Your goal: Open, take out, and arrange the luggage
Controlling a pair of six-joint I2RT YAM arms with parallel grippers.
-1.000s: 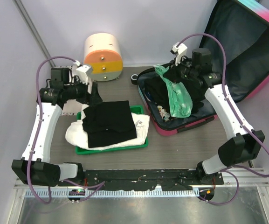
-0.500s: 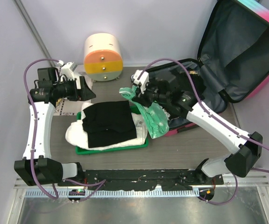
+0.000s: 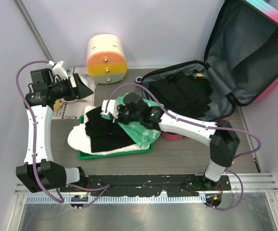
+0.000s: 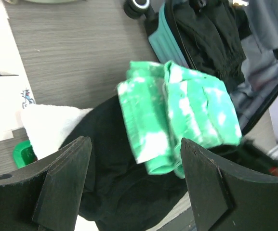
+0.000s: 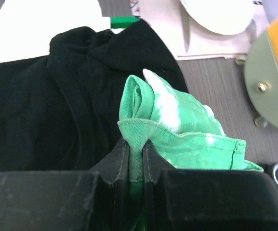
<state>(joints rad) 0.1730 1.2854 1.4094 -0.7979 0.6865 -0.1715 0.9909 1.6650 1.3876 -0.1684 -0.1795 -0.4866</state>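
The tie-dye garment (image 3: 141,127) goes back onto the black clothes' left side (image 3: 99,144) by the white cloth next, and my right gripper releases it, because that side lies uncovered.
The luggage (image 3: 254,62) lies open at the back right, its pink and turquoise lid leaning up, dark clothes (image 3: 187,94) inside; it also shows in the left wrist view (image 4: 254,91). My right gripper (image 3: 115,111) is shut on a green and white tie-dye garment (image 3: 141,127), its jaws pinching a fold (image 5: 136,144), over the black clothes (image 3: 111,127) on the green tray (image 3: 117,153). The garment also shows in the left wrist view (image 4: 177,115). My left gripper (image 3: 83,87) is open and empty, raised at the back left, left of the pile.
A round cream-and-orange drawer box (image 3: 106,58) stands at the back centre. White cloth (image 3: 78,137) lies under the black clothes on the tray. A printed paper sheet (image 3: 61,106) lies at the left below my left arm. A pink wall edge of the luggage (image 3: 172,136) is beside the tray.
My right gripper has carried the green garment left, out of the luggage and onto the black pile on the tray. My left gripper has drawn back to the left.
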